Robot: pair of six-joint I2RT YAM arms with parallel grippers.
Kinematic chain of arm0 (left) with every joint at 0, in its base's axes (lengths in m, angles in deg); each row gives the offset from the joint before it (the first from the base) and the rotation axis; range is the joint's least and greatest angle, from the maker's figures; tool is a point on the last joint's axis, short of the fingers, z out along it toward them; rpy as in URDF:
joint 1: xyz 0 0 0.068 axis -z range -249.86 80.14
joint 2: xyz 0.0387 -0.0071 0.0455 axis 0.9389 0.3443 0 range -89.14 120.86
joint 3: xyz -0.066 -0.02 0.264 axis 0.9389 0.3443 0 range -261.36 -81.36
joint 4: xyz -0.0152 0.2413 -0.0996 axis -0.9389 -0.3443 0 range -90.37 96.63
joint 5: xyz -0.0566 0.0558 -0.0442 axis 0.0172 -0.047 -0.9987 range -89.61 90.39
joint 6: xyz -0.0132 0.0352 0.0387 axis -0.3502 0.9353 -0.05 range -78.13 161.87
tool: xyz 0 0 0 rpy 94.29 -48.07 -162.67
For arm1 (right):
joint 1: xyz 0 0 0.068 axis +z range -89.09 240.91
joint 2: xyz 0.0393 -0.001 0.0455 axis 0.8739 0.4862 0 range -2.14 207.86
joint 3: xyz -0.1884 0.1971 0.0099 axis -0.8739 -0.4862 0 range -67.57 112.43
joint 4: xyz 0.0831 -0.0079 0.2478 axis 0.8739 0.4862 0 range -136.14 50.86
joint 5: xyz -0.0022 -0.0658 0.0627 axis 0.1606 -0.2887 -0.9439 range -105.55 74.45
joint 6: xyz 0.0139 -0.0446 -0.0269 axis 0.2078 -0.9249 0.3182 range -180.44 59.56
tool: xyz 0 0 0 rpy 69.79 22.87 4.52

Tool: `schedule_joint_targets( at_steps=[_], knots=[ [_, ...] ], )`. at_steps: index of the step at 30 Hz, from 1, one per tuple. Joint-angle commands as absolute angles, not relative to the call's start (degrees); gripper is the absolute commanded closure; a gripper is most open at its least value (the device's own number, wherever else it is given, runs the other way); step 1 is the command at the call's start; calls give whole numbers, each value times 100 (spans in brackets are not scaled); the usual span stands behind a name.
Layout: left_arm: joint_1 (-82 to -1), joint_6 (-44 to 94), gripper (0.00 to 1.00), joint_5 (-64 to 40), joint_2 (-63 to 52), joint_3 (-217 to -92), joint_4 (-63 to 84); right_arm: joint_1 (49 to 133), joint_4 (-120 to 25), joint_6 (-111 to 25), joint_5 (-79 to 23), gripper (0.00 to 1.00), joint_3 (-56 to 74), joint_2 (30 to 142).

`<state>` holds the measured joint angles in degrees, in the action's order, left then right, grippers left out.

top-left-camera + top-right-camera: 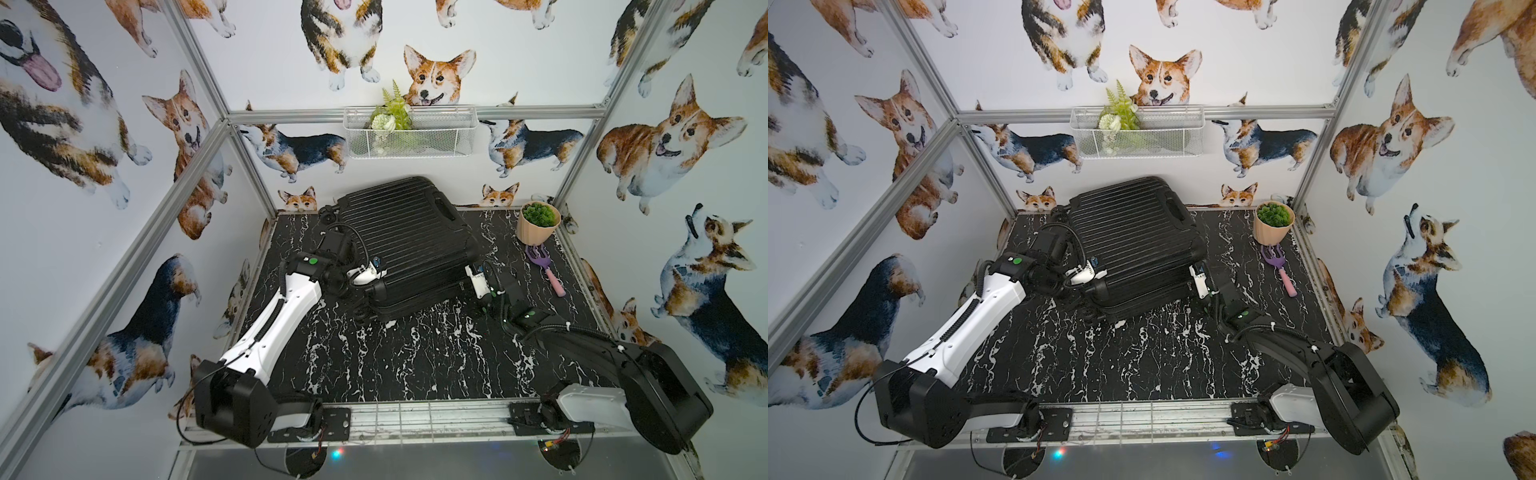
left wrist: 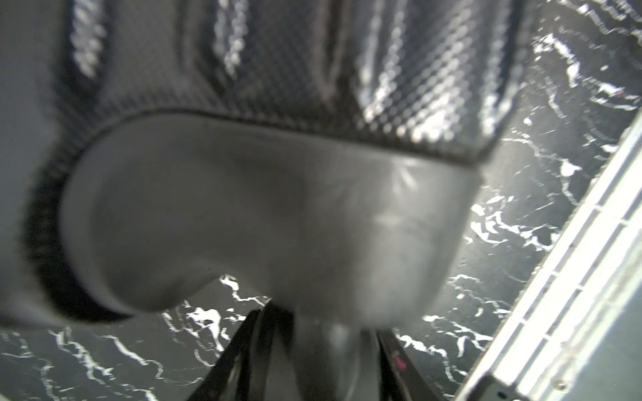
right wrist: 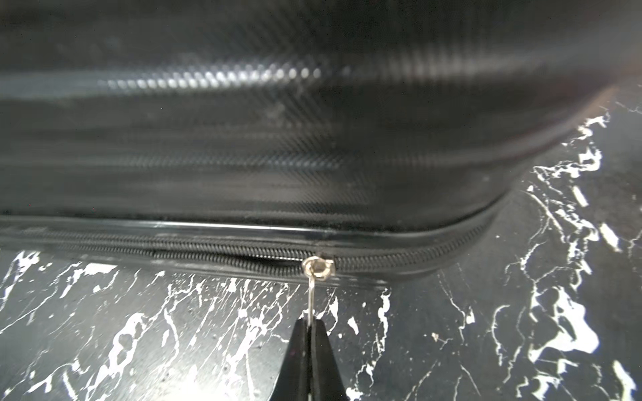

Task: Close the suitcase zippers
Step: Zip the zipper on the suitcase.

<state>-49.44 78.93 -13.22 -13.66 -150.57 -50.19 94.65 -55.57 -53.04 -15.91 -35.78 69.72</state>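
Note:
The robot's right gripper should next ease outward toward the slider [image 3: 318,267] on the zipper track and let go of the thin silver zipper pull, since its fingers pinch the pull short of the pull's ring.
The black ribbed suitcase [image 1: 407,232] [image 1: 1133,228] lies flat at the back middle of the marble table, lid down. My left gripper [image 1: 376,270] [image 2: 323,323] is at its left front corner, jaws partly closed round a smooth grey part of the suitcase [image 2: 264,208]. My right gripper [image 1: 469,270] [image 3: 309,321] is at the right front corner, shut on the thin silver zipper pull [image 3: 311,298]. The slider [image 3: 318,267] sits on the zipper track [image 3: 399,265]. The teeth are joined on one side of the slider and gape apart on the other side [image 3: 225,258].
A beige pot with a green plant [image 1: 538,222] stands at the back right. A purple and pink garden fork [image 1: 544,266] lies just in front of it. A white wire basket [image 1: 409,131] hangs on the back wall. A metal rail [image 1: 415,415] runs along the table's front edge.

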Motion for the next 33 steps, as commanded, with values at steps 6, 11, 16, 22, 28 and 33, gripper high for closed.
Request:
schedule_joint_targets(
  at_steps=[6, 11, 16, 22, 28, 33],
  knots=[
    [-4779, 7516, 75, -1650, -1953, -14473, -4509, 9320, -6072, -5484, -1899, 100, -3400, 7330],
    [-4782, 7737, 75, -1567, -1980, -14448, -4610, 9263, -6072, -5457, -2147, 100, -3276, 7525],
    [-4771, 7935, 75, -1622, -1988, -14338, -4606, 9248, -6218, -5334, -2166, 95, -3250, 7726],
    [-4775, 8172, 74, -1614, -2132, -14194, -4609, 9238, -6269, -5404, -2047, 76, -3207, 7764],
    [-4771, 8266, 73, -1622, -2268, -14087, -4593, 9090, -6347, -5450, -2144, 67, -3206, 7779],
    [-4771, 8257, 73, -1607, -2287, -14078, -4593, 8861, -6498, -5418, -2581, 67, -3219, 7910]
  ],
)
